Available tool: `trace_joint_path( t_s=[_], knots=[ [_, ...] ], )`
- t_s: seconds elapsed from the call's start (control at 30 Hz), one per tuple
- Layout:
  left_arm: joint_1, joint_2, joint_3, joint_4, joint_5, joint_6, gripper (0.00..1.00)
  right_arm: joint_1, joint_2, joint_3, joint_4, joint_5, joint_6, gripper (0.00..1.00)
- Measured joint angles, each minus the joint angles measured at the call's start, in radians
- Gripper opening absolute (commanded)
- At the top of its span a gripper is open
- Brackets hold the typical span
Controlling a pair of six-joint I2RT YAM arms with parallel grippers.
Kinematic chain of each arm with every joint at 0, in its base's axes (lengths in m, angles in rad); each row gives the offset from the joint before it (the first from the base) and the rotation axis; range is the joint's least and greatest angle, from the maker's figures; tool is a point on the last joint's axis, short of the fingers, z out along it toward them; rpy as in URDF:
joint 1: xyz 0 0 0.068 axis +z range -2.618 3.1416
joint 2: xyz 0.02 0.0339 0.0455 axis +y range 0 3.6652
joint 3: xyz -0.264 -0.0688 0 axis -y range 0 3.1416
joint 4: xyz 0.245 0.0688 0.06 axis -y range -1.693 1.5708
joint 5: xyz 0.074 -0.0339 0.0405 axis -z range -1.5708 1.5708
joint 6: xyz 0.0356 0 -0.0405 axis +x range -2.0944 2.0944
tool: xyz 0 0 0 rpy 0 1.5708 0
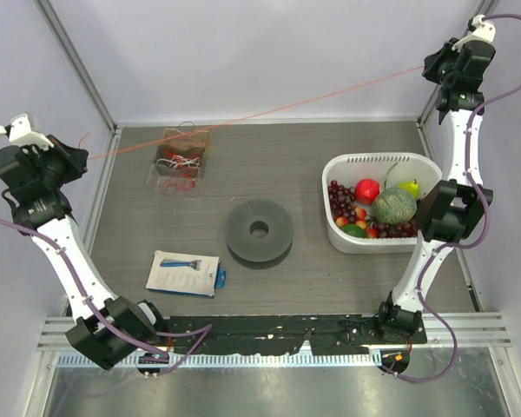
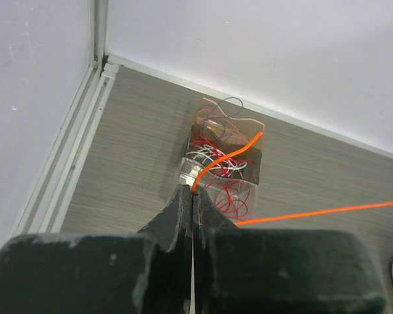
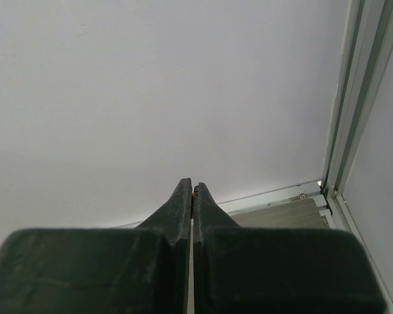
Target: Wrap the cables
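Observation:
I will next move my right gripper to the left in the top view, over bare tabletop beyond the basket, and release the orange cable, as it already stretches straight.
One thin orange cable point(image 1: 260, 111) is stretched taut across the back of the cell between my two grippers. My left gripper point(image 1: 76, 156) is raised at the far left and shut on one end; in the left wrist view the cable point(image 2: 226, 156) leaves the closed tips point(image 2: 194, 191), and its long run point(image 2: 314, 212) crosses lower right. My right gripper point(image 1: 432, 71) is raised at the far right corner and shut, with a speck of orange between its tips point(image 3: 192, 190). A loose tangle of red and whitish cables point(image 1: 179, 162) lies in a clear box point(image 2: 249, 140) below.
A dark grey round spool point(image 1: 259, 230) lies mid-table. A white basket point(image 1: 378, 160) of fruit stands at the right. A packaged blue razor point(image 1: 184, 273) lies front left. White walls and metal frame posts close in on both raised grippers.

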Motion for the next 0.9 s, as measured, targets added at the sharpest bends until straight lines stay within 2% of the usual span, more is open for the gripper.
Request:
trace_joint_path(
  t_s=[0.2, 0.33, 0.37, 0.43, 0.47, 0.5, 0.6, 0.73, 0.83, 0.9],
  knots=[
    [0.003, 0.0, -0.009, 0.001, 0.078, 0.007, 0.0, 0.019, 0.03, 0.0, 0.0, 0.0, -0.034, 0.01],
    [-0.063, -0.003, -0.009, 0.001, 0.108, 0.034, 0.0, 0.063, 0.063, 0.008, 0.003, 0.001, -0.071, 0.02],
    [-0.097, -0.005, -0.009, 0.0, 0.108, 0.047, 0.0, 0.083, 0.076, 0.014, 0.004, 0.001, -0.081, 0.09],
    [-0.177, -0.013, -0.009, -0.001, 0.108, 0.074, 0.0, 0.137, 0.105, 0.027, -0.001, 0.0, -0.108, 0.53],
    [-0.209, -0.017, -0.009, -0.002, 0.108, 0.085, 0.0, 0.163, 0.121, 0.037, -0.003, -0.001, -0.117, 0.62],
    [-0.255, -0.021, -0.007, -0.005, 0.101, 0.102, 0.0, 0.196, 0.146, 0.059, -0.015, -0.001, -0.136, 0.8],
    [-0.38, -0.016, 0.028, -0.03, 0.076, 0.147, 0.0, 0.288, 0.219, 0.125, -0.055, -0.006, -0.192, 0.81],
    [-0.549, 0.02, 0.105, -0.075, 0.023, 0.226, 0.0, 0.367, 0.238, 0.114, -0.12, -0.05, -0.228, 0.8],
    [-0.713, 0.051, 0.142, -0.107, -0.033, 0.303, 0.0, 0.374, 0.182, 0.023, -0.133, -0.12, -0.262, 0.79],
    [-0.809, 0.072, 0.148, -0.125, -0.053, 0.338, 0.0, 0.356, 0.091, -0.103, -0.148, -0.209, -0.285, 0.79]
  ],
)
